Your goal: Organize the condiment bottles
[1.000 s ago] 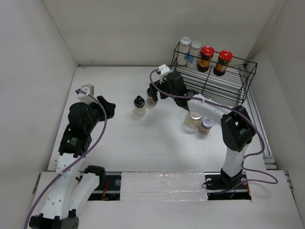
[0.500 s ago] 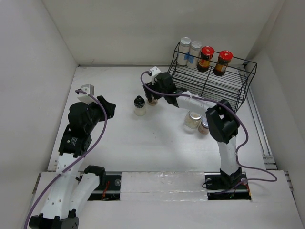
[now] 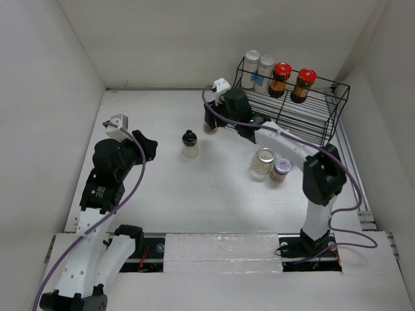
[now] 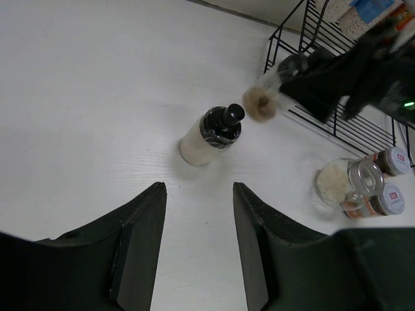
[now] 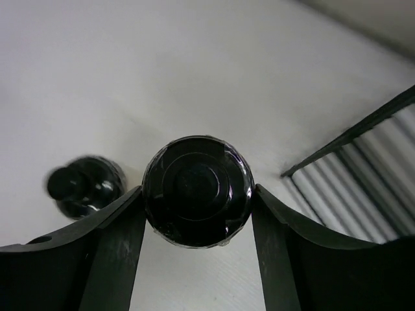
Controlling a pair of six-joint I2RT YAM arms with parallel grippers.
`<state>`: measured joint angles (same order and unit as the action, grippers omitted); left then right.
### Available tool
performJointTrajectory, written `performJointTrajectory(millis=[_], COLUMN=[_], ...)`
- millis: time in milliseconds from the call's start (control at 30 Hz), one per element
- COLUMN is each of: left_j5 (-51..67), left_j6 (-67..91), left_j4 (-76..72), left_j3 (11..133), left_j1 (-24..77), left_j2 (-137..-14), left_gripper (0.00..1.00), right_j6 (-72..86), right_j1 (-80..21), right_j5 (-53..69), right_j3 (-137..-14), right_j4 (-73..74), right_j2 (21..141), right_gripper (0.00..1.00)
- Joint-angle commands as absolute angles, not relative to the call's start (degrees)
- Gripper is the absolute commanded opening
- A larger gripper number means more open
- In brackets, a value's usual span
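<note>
The free spot at the left end of the rack's upper level is to the right of my right gripper in the top view. I will next carry the black-capped bottle outward over it and let go.
My right gripper is shut on a black-capped pale bottle, held off the table left of the black wire rack; its pale base shows in the left wrist view. A second black-capped pale bottle stands on the table. On the rack stand two silver-lidded blue-labelled bottles and two red-capped amber bottles. A clear silver-lidded jar and two small red-labelled jars stand near the rack. My left gripper is open and empty, hovering at the left.
White walls close the table on the left, back and right. The rack's lower tier lies right of the held bottle. The right arm stretches across the jars.
My right gripper has lifted the black-capped bottle. The left arm has not moved.
</note>
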<state>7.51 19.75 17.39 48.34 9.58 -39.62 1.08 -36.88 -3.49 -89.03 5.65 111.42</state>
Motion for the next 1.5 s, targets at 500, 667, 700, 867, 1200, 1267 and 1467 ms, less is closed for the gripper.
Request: performJointTrajectory(millis=[500, 667, 700, 867, 1200, 1267, 1467], left_j5=[8.3, 8.3, 8.3, 8.3, 8.3, 8.3, 7.7], left_j6=[19.2, 19.2, 19.2, 19.2, 19.2, 19.2, 19.2], left_j4=[14.8, 14.8, 14.8, 14.8, 14.8, 14.8, 14.8], left_j3=[48.7, 48.7, 48.7, 48.7, 48.7, 48.7, 48.7], left_j1=[8.7, 8.7, 8.7, 8.7, 8.1, 8.1, 8.1], left_j2=[-39.4, -39.4, -39.4, -39.4, -39.9, -39.9, -39.9], left_gripper=[0.41, 0.41, 0.41, 0.41, 0.46, 0.46, 0.46], right_j6=[0.6, 0.1, 0.1, -1.1, -2.9, -2.9, -4.1], right_j1=[-20.4, -19.8, -19.8, -21.8, -23.7, -24.3, -33.5], right_j5=[0.5, 0.5, 0.5, -1.5, -8.2, -8.7, -9.6], right_j3=[-104.3, -104.9, -104.9, -103.5, -103.0, -101.3, -85.7], right_j4=[6.9, 7.4, 7.4, 7.9, 8.4, 7.0, -5.8], right_j2=[104.1, 106.6, 107.4, 109.8, 105.2, 101.9, 91.2], right_gripper=[0.46, 0.46, 0.46, 0.53, 1.0, 1.0, 0.96])
